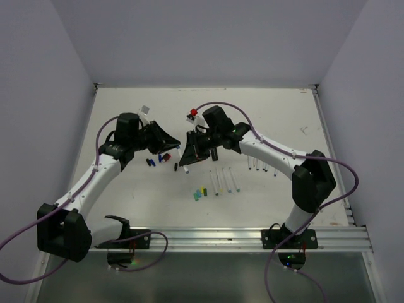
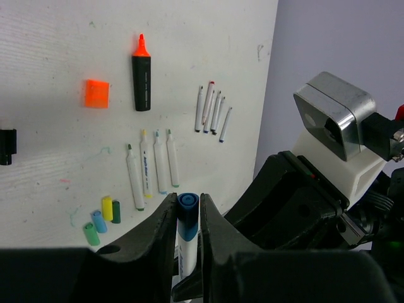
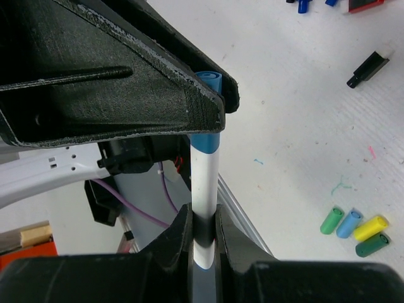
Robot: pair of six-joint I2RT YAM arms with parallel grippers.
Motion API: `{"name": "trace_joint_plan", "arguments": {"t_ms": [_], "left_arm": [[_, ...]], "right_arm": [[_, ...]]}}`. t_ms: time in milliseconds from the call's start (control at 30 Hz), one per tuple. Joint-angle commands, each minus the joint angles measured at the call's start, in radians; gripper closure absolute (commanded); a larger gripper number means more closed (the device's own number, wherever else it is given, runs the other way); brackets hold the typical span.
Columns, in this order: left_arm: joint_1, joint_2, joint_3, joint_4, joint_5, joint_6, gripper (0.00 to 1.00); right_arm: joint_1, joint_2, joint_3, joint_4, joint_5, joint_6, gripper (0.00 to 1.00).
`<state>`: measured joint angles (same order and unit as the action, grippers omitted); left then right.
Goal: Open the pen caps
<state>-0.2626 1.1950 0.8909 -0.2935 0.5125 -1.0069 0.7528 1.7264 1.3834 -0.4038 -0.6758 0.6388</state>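
Note:
Next, my right gripper draws the body of the pen from its cap to the right in the top view and down, releasing it beside the uncapped pens on bare tabletop.
Both grippers hold one white-barrelled pen (image 3: 205, 183) above the table's middle. My left gripper (image 2: 187, 211) is shut on its blue cap (image 2: 187, 208), which still sits on the barrel. My right gripper (image 3: 203, 230) is shut on the barrel lower down, with the blue cap (image 3: 206, 140) showing at the left fingers. In the top view the two grippers meet tip to tip, left (image 1: 172, 146) and right (image 1: 188, 153). Several loose caps (image 2: 104, 218) in green, light blue, yellow and dark green lie on the table, also in the right wrist view (image 3: 353, 228) and the top view (image 1: 200, 192).
Several uncapped white pens (image 2: 151, 167) lie side by side, also in the top view (image 1: 224, 180). A bunch of thin pens (image 2: 211, 113) lies farther off. A black marker with an orange tip (image 2: 142, 76) and its orange cap (image 2: 96, 93) lie apart. Small blue, red and black pieces (image 1: 161, 159) lie under the left arm.

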Motion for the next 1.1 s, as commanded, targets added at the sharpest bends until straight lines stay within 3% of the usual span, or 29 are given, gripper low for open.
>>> {"name": "trace_joint_plan", "arguments": {"t_ms": [0,133,267,333,400,433,533,767,867,1000,1067], "left_arm": [[-0.003,0.002,0.040,0.033,0.023,0.019,0.78],[-0.003,0.005,0.040,0.037,0.027,0.022,0.83],[-0.003,0.006,0.036,0.057,0.047,0.016,1.00],[-0.003,0.014,0.042,0.045,0.050,0.014,1.00],[-0.003,0.031,0.098,-0.077,-0.009,0.014,1.00],[-0.003,0.067,0.130,-0.125,-0.031,0.014,1.00],[0.002,0.168,0.235,-0.274,-0.114,-0.042,1.00],[0.008,0.334,0.413,-0.256,-0.077,-0.102,1.00],[0.025,0.325,0.374,-0.143,-0.005,-0.064,1.00],[0.037,0.224,0.171,0.381,0.184,-0.088,1.00],[0.039,0.195,0.108,0.453,0.246,-0.087,1.00]], "right_arm": [[0.005,-0.050,-0.007,0.010,-0.039,0.016,1.00],[0.006,-0.053,-0.006,0.017,-0.045,0.022,1.00],[0.005,-0.045,0.005,0.025,-0.039,0.033,1.00],[0.008,-0.034,0.035,-0.040,0.011,-0.010,1.00],[0.025,-0.025,0.084,-0.157,0.126,-0.129,1.00],[0.061,-0.013,0.144,-0.276,0.282,-0.174,1.00],[0.132,0.002,0.210,-0.421,0.523,-0.283,1.00],[0.174,-0.050,0.117,-0.464,0.637,-0.306,1.00],[0.166,-0.082,0.079,-0.454,0.529,-0.317,1.00],[0.064,-0.155,-0.045,-0.310,0.249,-0.214,1.00],[0.025,-0.174,-0.073,-0.202,0.155,-0.171,1.00]]}}
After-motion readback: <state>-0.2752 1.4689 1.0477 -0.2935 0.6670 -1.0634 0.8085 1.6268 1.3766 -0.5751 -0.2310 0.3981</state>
